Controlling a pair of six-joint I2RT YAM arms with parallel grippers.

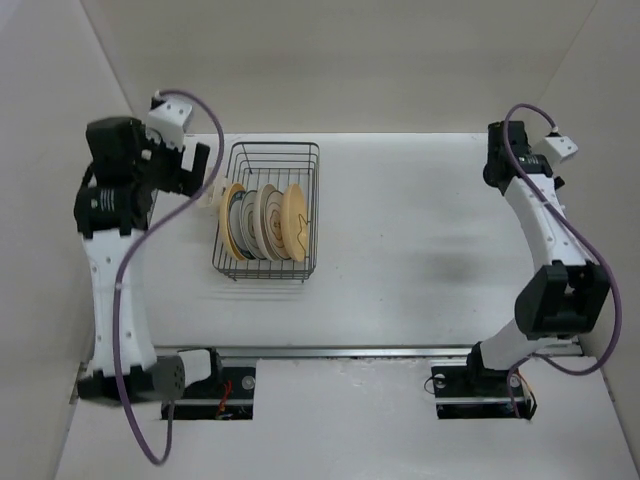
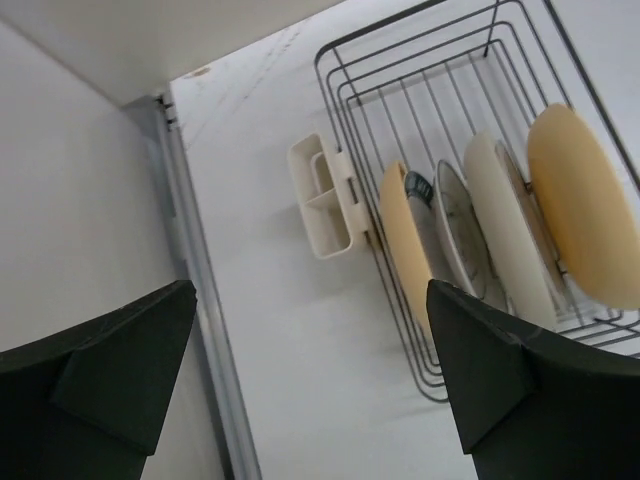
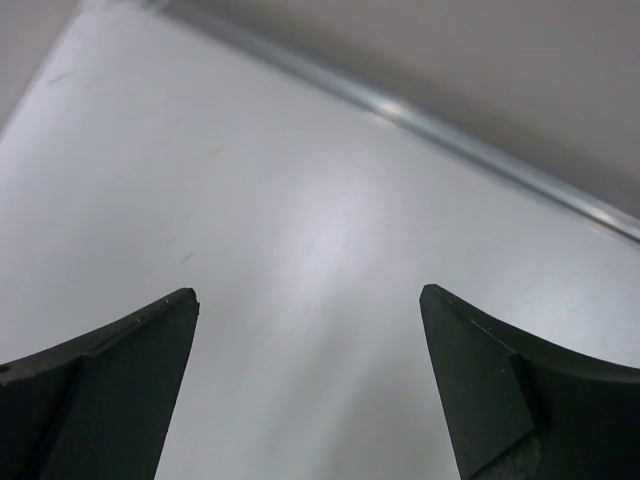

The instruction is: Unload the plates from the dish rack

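The tan plate beside the caddy is the closest one to the left gripper's open fingers, so the left gripper will next go down toward the rack and to that plate's far rim (image 1: 232, 190) (image 2: 393, 178).
The dish rack (image 1: 275, 160), a dark wire basket, stands on the white table left of centre. Several plates (image 1: 265, 222) stand upright on edge in its near half, tan ones at the ends and white ones between. My left gripper (image 1: 203, 166) hovers just left of the rack, open and empty. In the left wrist view its fingertips (image 2: 310, 290) frame bare table, with the rack (image 2: 430, 90), a tan plate (image 2: 405, 245) and another tan plate (image 2: 585, 210) to the right. My right gripper (image 1: 497, 152) is far off at the back right, open over bare table (image 3: 308, 295).
A small white caddy (image 2: 322, 195) hangs on the rack's left side. White walls close in the table on the left, back and right. A metal rail (image 2: 190, 250) runs along the left wall's foot, and another rail (image 3: 450, 135) lies ahead of the right gripper.
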